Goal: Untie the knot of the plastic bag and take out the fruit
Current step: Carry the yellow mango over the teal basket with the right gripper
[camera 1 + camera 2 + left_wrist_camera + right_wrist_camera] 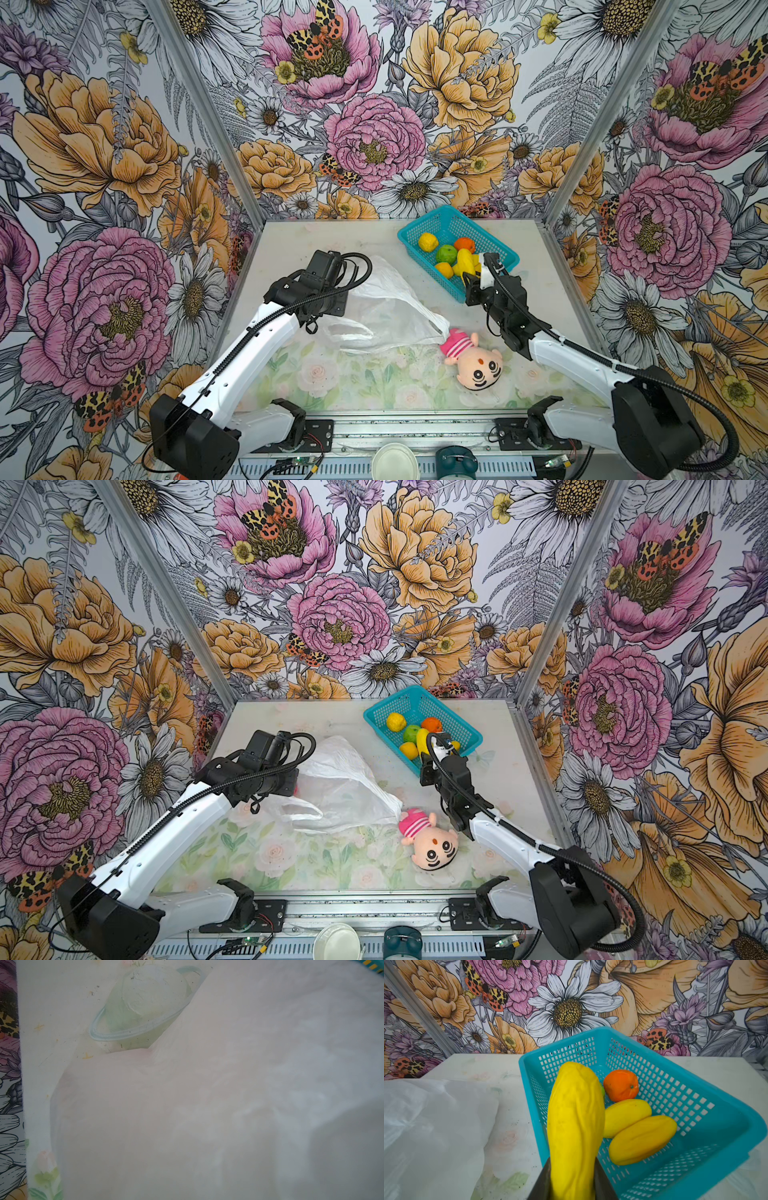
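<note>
Next, my right gripper moves outward, tips down over the fruits in the teal basket [623, 1116] and releases, since the yellow fruit [575, 1122] is still at its near corner.
The white plastic bag [390, 307] lies crumpled mid-table with a handle loop [349, 332] lying loose; the knot does not show in any view. My left gripper is hidden at the bag's left side, and bag film [228, 1105] fills the left wrist view; it is shut on the film. Over the near corner of the teal basket [453, 224], my right gripper [572, 1169] is shut on a long yellow fruit [575, 1122]. In the basket lie an orange fruit [621, 1085], two long yellow ones [641, 1139], a green one [446, 252] and two round yellow ones.
A plush doll [473, 361] with a pink striped hat lies just right of the bag's near end. Flowered walls close the table on three sides. A white round container [394, 461] and a teal object [456, 461] sit below the front rail.
</note>
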Robot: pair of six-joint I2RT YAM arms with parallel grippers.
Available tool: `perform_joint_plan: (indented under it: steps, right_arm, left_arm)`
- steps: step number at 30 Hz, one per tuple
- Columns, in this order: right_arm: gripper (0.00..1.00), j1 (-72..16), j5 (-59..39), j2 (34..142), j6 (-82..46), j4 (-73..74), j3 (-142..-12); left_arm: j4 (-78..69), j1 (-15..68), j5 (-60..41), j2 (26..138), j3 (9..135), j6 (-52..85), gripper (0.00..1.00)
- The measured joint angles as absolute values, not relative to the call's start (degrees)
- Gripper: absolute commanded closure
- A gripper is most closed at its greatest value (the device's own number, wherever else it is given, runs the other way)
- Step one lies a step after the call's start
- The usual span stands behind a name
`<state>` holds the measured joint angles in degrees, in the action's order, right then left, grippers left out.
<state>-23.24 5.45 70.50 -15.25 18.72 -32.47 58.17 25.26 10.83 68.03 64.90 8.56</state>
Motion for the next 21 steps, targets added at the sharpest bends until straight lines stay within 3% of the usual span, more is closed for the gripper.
perform_joint_plan:
  steps: [4, 8, 15, 21]
  right_arm:
    - [0.87, -20.4, 4.6, 76.9, -16.0, 17.7, -36.3]
    - [0.95, -18.4, 4.4, 85.9, -16.1, 14.7, -44.7]
    - [0.95, -15.9, 5.8, 101.7, -16.7, 6.7, -62.4]
    - [0.87, -13.4, 5.1, 111.0, -17.7, -0.3, -73.2]
  left_arm:
    - [58.2, 25.3, 10.8, 68.5, 64.9, 8.6, 1.00]
    - [58.1, 25.3, 10.5, 70.0, 64.8, 8.6, 1.00]
    - [58.0, 24.9, 10.2, 70.1, 64.5, 8.6, 1.00]
    - [58.0, 24.5, 9.7, 70.1, 64.4, 8.6, 1.00]
